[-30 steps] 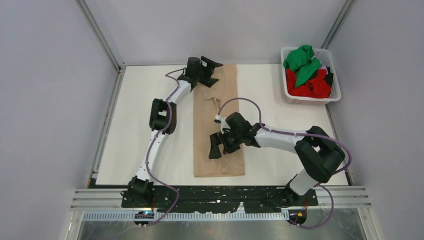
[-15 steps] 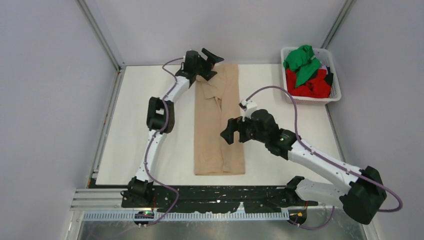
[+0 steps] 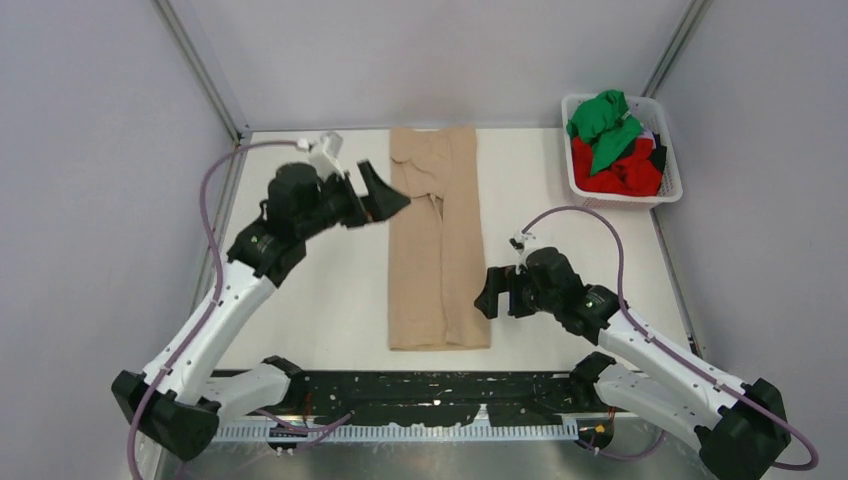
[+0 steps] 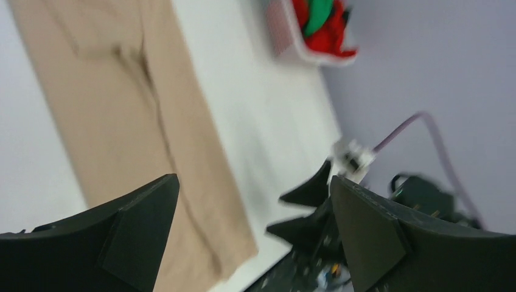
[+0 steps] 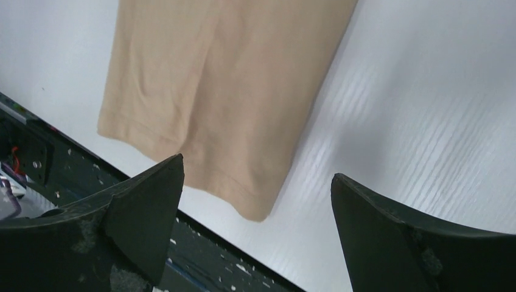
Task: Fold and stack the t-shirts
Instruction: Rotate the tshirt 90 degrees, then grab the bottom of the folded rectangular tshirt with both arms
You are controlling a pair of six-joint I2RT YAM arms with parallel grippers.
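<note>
My left gripper moves back and down onto the beige-tan t-shirt's near corner (image 3: 394, 345) next, opposite the one my right gripper stands beside.
The beige-tan t-shirt (image 3: 438, 240) lies flat on the white table, folded into a long narrow strip running from the far edge to the near edge. It also shows in the left wrist view (image 4: 122, 121) and the right wrist view (image 5: 225, 91). My left gripper (image 3: 385, 198) is open and empty, raised beside the strip's upper left. My right gripper (image 3: 488, 298) is open and empty, just right of the strip's near right corner. The green t-shirt (image 3: 601, 125) and red t-shirt (image 3: 620, 172) lie crumpled in the basket.
The white lattice basket (image 3: 668, 150) stands at the far right corner of the table. A black base rail (image 3: 430, 395) runs along the near edge. Grey walls and metal posts enclose the table on three sides.
My left gripper has risen from the shirt's far left corner and pulled back toward the near left. My right gripper has moved off the shirt to its right, toward the near edge.
</note>
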